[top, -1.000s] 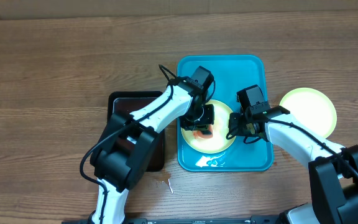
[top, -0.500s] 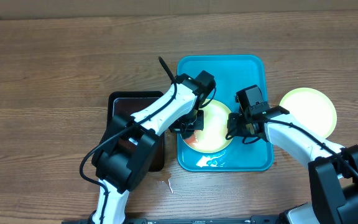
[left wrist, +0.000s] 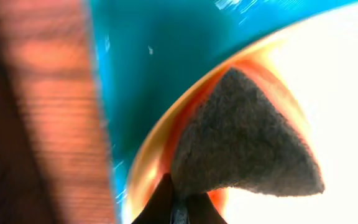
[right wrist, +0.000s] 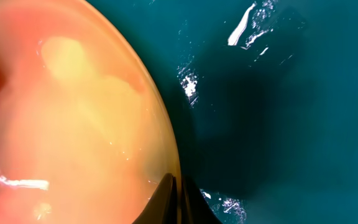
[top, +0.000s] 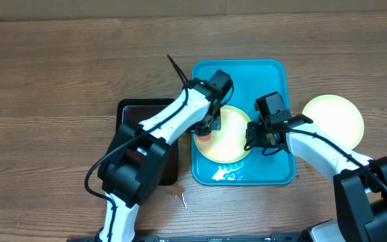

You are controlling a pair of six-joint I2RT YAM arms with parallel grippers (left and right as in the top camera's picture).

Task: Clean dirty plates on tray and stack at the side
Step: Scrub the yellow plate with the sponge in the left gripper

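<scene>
The left gripper needs to rise, move over and go down into the black tray to release the sponge, as that tray is to the gripper's left in the overhead view.
A pale yellow-green plate (top: pixel 228 136) lies in the turquoise tray (top: pixel 274 74). The red-orange layer of a sponge shows at its left edge (left wrist: pixel 179 121). My left gripper (top: pixel 207 128) is shut on a grey sponge (left wrist: pixel 244 140) and presses it on the plate's left rim. My right gripper (top: pixel 252 138) is shut on the plate's right rim (right wrist: pixel 166 155), holding it in the tray. A second pale yellow-green plate (top: pixel 333 119) lies on the table to the right of the tray. The white plate with the blue rim is out of view.
A black tray (top: pixel 140 111) lies on the table left of the turquoise tray, mostly under my left arm. Water glints on the turquoise tray floor (top: pixel 224 175). A small wet spot glints on the wooden table near the front.
My left gripper has dragged the sponge from near the plate's middle to its left rim. Less of the sponge's orange layer shows on the plate. The right gripper has not moved.
</scene>
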